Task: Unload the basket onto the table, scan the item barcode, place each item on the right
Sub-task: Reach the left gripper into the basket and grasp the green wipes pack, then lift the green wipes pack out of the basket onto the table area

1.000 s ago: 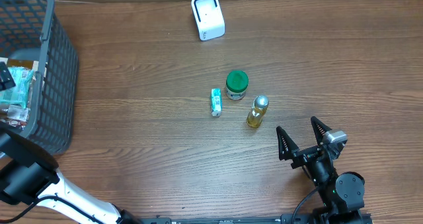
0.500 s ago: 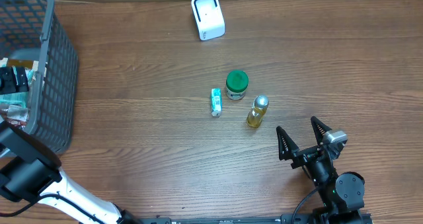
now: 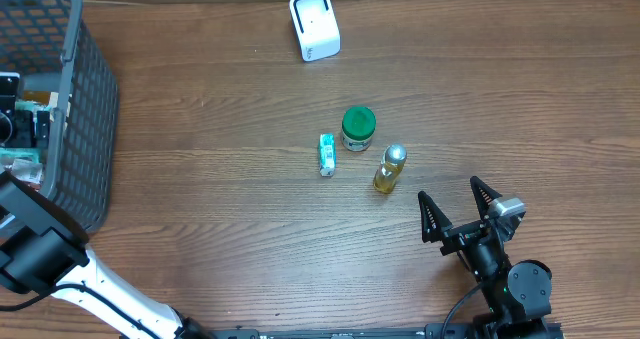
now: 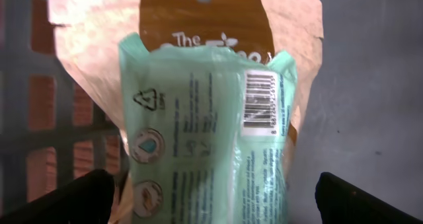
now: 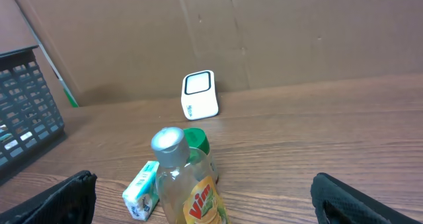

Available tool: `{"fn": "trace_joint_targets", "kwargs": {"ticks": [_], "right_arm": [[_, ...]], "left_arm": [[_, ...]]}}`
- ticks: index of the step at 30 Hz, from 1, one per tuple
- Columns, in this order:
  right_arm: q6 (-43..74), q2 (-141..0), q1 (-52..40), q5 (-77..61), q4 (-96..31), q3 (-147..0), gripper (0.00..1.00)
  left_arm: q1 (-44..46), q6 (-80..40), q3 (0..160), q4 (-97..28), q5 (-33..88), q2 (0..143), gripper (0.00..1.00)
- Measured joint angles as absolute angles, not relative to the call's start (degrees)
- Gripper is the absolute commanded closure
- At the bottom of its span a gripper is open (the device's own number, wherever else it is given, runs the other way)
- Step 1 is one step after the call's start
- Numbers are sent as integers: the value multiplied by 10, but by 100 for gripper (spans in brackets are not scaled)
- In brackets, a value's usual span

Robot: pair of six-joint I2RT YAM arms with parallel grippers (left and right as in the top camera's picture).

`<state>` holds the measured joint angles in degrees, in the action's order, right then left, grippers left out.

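The pale green packet point(image 4: 211, 131) lies on top of the brown pouch point(image 4: 198, 19), between the open fingers of the robot's left gripper, so the gripper next needs to go down onto the packet and close across its long sides.
My left gripper point(image 4: 211, 207) is open inside the grey basket point(image 3: 85, 109), its fingers either side of a pale green packet point(image 4: 211, 131) and not gripping it. The packet has a barcode point(image 4: 258, 102) facing up and lies on a brown pouch point(image 4: 198, 19). In the overhead view the left gripper point(image 3: 18, 119) is low among the basket's contents. The white scanner point(image 3: 314, 25) stands at the table's far edge. My right gripper point(image 3: 460, 214) rests open near the front edge and holds nothing, facing a yellow Vim bottle point(image 5: 188, 184).
On the table's middle lie the Vim bottle point(image 3: 390, 169), a green-lidded jar point(image 3: 358, 128) and a small teal-and-white box point(image 3: 326, 154). The basket's mesh walls point(image 4: 39, 112) surround the left gripper. The scanner point(image 5: 199, 94) stands before a cardboard backdrop.
The left gripper has moved down and a little to the right inside the basket. The right arm and the items on the table have not moved.
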<state>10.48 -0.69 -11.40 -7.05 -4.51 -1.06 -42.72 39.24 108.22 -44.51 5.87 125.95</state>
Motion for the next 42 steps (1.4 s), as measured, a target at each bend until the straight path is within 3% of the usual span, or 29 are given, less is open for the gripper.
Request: {"fn": "trace_joint_targets", "kwargs": {"ticks": [8,10,13,14,18,30,39,42], "right_arm": [[105,-7,-114,-70,-45,-11,0],[104,-7,-114,-70,-45,-11,0],[105,-7,-114,-70,-45,-11,0],[105,-7,-114,-70,-45,-11,0],[105,-7,-114,-70,-45,-11,0],[104,-7,-114,-70,-45,-11,0],[104,-7,-114,-70,-45,-11,0],[105,-7,-114,-70,-45,-11,0]], "left_arm": [[-427,396,1082,-437,60,1294,0],[-427,396,1082,-437,60,1310,5],[-427,396,1083,-435,63,1321,33],[-427,400,1083,-434,61,1321,47],[-427,405,1086,-430,49,1321,77],[-393,289,1109,-444,52,1287,80],[-334,172,1180,-409,63,1055,80],[-323,121,1187,-423,67,970,84]]}}
